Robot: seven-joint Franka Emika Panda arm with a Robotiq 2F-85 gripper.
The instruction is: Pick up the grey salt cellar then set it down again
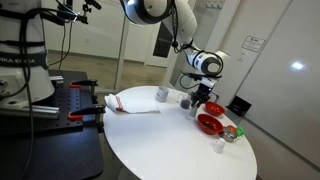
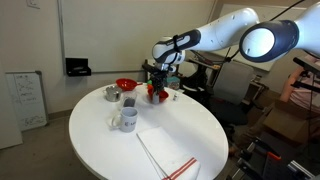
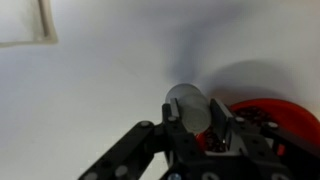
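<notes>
The cellar will go down in my gripper onto the bare tabletop beside the red bowl below, moving away from the bowl to clear the bowl's rim, and my gripper will release it there.
The grey salt cellar (image 3: 188, 105) is a small grey upright cylinder that sits between my two fingers in the wrist view. My gripper (image 3: 194, 108) is shut on its sides. The frames do not show whether it rests on the white table (image 3: 90, 90) or hangs just above it. In both exterior views the gripper (image 1: 203, 100) (image 2: 158, 90) points down over the table's far side, next to a red bowl (image 3: 270, 115), and the cellar shows below its fingers.
A second red bowl (image 1: 209, 124) (image 2: 125, 84) stands nearby. There is also a pale cup (image 1: 162, 94) (image 2: 127, 119), a small white shaker (image 1: 218, 147) and a folded white cloth (image 1: 132, 103) (image 2: 168, 152). The table is round with edges all around.
</notes>
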